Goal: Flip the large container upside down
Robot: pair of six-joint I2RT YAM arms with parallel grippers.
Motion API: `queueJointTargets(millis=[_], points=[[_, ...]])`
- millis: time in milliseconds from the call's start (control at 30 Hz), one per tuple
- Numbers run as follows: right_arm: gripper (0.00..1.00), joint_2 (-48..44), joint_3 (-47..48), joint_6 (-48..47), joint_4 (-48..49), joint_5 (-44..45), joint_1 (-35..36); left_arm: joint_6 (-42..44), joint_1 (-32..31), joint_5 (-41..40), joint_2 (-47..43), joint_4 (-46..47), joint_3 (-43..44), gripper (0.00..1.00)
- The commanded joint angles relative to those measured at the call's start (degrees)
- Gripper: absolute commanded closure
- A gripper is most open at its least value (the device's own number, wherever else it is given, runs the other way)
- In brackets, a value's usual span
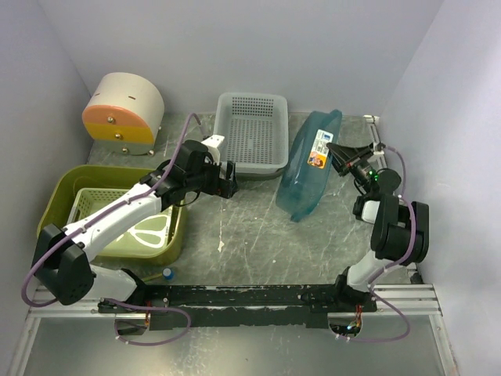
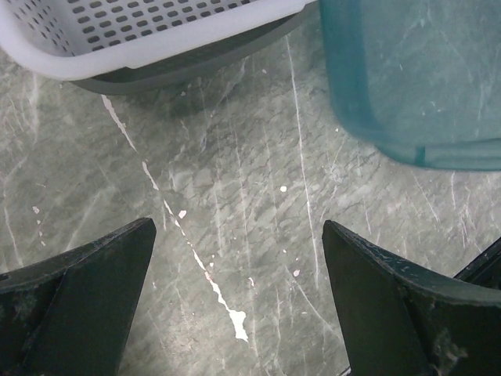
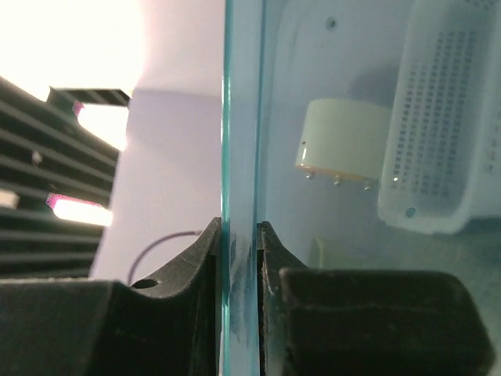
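My right gripper will lower the side of the teal bin it is pinching toward the bare table beside the bin and let go of it, because the bin is still tipped on its side.
The large container [image 1: 56,197], an olive-green tub, stands upright at the left of the table with a pale green tray [image 1: 95,205] inside it. My left gripper [image 1: 228,180] hovers open to the right of it, over bare table; in the left wrist view the left gripper [image 2: 239,258] has nothing between its fingers. My right gripper [image 1: 338,154] is shut on the rim of a teal bin [image 1: 307,168], which is tipped up on its side. In the right wrist view the right gripper [image 3: 240,235] pinches the thin teal wall [image 3: 240,117].
A white perforated basket [image 1: 250,129] [image 2: 141,35] sits at the back centre, its rim close ahead of the left fingers. A cream and orange round box [image 1: 124,113] stands back left. A small blue cap [image 1: 167,274] lies near the front rail. Walls close in on both sides.
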Motion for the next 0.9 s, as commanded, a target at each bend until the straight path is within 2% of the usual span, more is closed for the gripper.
queueJointTargets(millis=[0,133,233,367,467,567,667,733,867], points=[[1.00,2.44,-4.38,11.61,22.27,-1.82,-2.26,0.01,-0.03,1.95,0.75,1.43,2.28,0.00],[1.00,2.86,-7.68,11.10,20.57,-5.54,-6.19,0.10,0.03,2.35,1.15,1.45,2.61,0.00],[0.98,1.89,-10.36,7.31,12.64,-9.17,-10.77,0.19,-0.04,2.85,1.89,1.17,3.47,0.00],[0.75,-2.48,-13.52,-5.17,-6.12,-10.85,-17.14,0.19,-0.09,3.32,2.47,1.34,3.87,0.01],[0.59,-8.08,-11.32,-21.23,-31.77,-8.75,-18.70,0.26,-0.10,3.84,2.92,0.95,4.46,0.00],[0.43,-13.28,-2.64,-42.43,-65.19,-1.86,-20.29,0.31,-0.09,4.17,2.84,0.76,4.72,0.00],[0.19,-17.03,8.39,-56.25,-88.83,12.21,-20.83,0.13,-0.10,4.72,2.28,1.21,3.93,0.00],[0.06,-18.70,13.48,-61.45,-96.83,20.80,-20.82,-0.06,-0.06,5.38,2.16,1.86,3.22,0.00],[0.00,-18.42,19.44,-66.02,-105.48,32.08,-19.24,-0.07,-0.06,7.26,3.04,2.91,2.77,0.00]])
